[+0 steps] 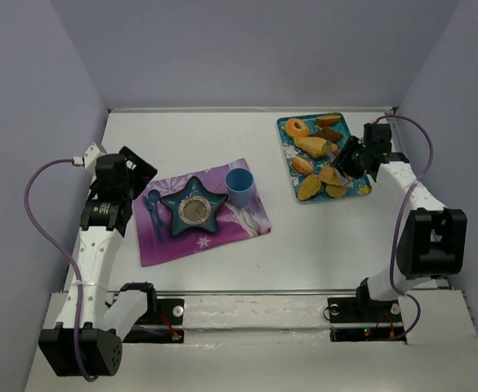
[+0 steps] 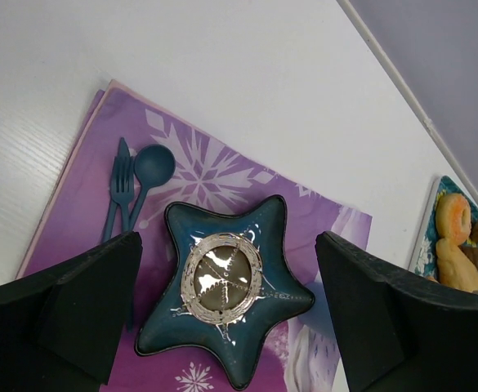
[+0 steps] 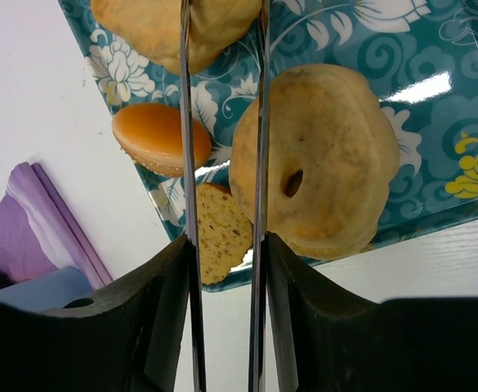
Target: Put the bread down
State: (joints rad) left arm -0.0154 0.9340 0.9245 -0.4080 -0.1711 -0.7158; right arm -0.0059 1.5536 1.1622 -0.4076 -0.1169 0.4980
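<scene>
I should raise my right gripper next, carry the pale bread to the left in the top view and then down, and release it onto the star plate (image 1: 194, 211), which is empty.
Several breads and pastries lie on a teal flowered tray (image 1: 288, 149) at the back right. My right gripper (image 1: 349, 157) (image 3: 226, 245) is over the tray, shut on a pair of metal tongs (image 3: 188, 122). The two blades run close and parallel up to a pale long bread (image 1: 312, 147) (image 3: 173, 28); their tips are out of the wrist view. A round bun with a hole (image 3: 320, 163) lies just right of the blades. My left gripper (image 1: 145, 175) (image 2: 228, 245) hangs open above a dark blue star-shaped plate (image 1: 194, 207) (image 2: 222, 286).
The star plate sits on a purple snowflake placemat (image 1: 230, 224) (image 2: 222, 163) with a blue fork and spoon (image 1: 154, 211) (image 2: 132, 184) to its left and a blue cup (image 1: 239, 186) at its right. An orange bun (image 3: 153, 137) and a seeded slice (image 3: 222, 233) lie near the tray's edge.
</scene>
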